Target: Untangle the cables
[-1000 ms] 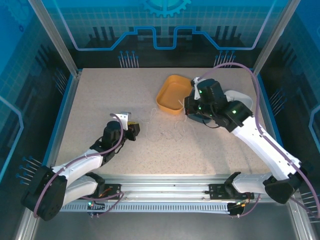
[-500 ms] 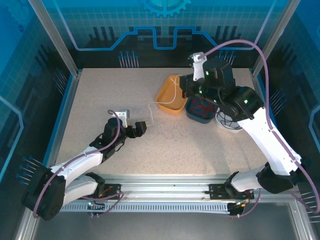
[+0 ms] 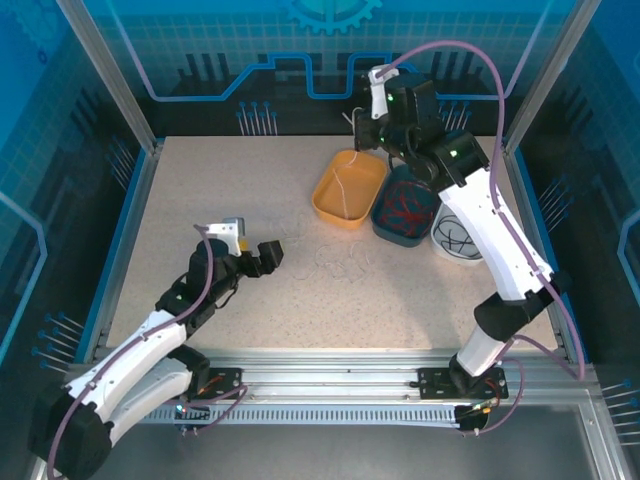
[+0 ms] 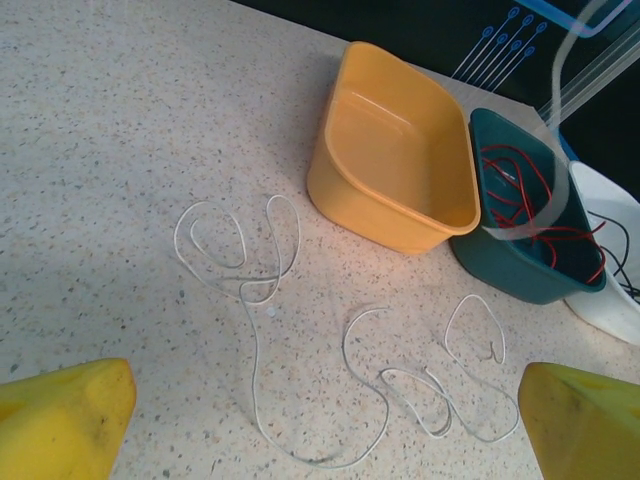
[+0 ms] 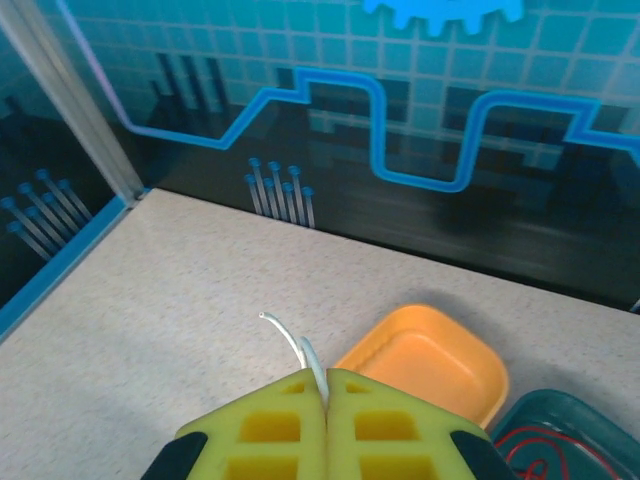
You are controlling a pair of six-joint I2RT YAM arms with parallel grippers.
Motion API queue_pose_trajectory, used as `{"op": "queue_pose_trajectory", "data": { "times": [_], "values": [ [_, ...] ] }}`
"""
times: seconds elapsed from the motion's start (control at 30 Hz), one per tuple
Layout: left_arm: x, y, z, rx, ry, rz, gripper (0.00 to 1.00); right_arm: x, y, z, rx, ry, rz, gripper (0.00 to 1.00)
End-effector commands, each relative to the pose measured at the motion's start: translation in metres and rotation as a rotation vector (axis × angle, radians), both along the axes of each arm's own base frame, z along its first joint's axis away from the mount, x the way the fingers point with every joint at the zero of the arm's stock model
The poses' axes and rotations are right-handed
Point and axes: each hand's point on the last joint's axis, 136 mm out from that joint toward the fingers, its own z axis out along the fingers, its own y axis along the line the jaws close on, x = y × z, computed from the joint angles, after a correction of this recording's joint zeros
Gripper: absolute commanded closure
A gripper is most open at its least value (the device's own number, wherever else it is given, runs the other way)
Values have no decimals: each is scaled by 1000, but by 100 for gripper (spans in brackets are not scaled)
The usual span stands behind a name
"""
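Note:
The robot will next move its right gripper down into the orange bin, with its fingers tilting downward, and let go of the white cable there, because the open bin is below the gripper.
Loose white cables lie in curls on the table; in the left wrist view they show as two looping strands. My left gripper hovers just left of them, open, with nothing between its yellow fingertips. My right gripper is raised high at the back, shut on a white cable. That cable hangs down over the orange bin. Red cables lie in the teal bin.
A white bowl holding black cables stands right of the teal bin. All three containers sit together at the back right. Blue frame rails edge the table. The right arm stretches over the bins.
My right gripper rose higher and swung back above the orange bin, carrying a white cable. My left gripper opened, letting go of the cable, and drew slightly left.

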Motion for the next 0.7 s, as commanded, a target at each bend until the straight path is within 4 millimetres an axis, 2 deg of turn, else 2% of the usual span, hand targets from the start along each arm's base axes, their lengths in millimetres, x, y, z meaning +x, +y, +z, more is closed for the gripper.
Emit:
{"op": "queue_pose_trajectory", "data": {
  "times": [0.0,0.23,0.4,0.67],
  "values": [
    [-5,5,0,19,15,16,1,24,-17,14,8,-67,-67,100],
    [-8,8,1,11,12,23,1,68,-29,-27,-45,-12,-142,100],
    [-8,8,2,12,10,25,1,86,-28,-62,-73,60,-147,100],
    [-8,8,-2,-1,12,29,1,113,-25,-136,-62,235,-139,100]
  ]
}}
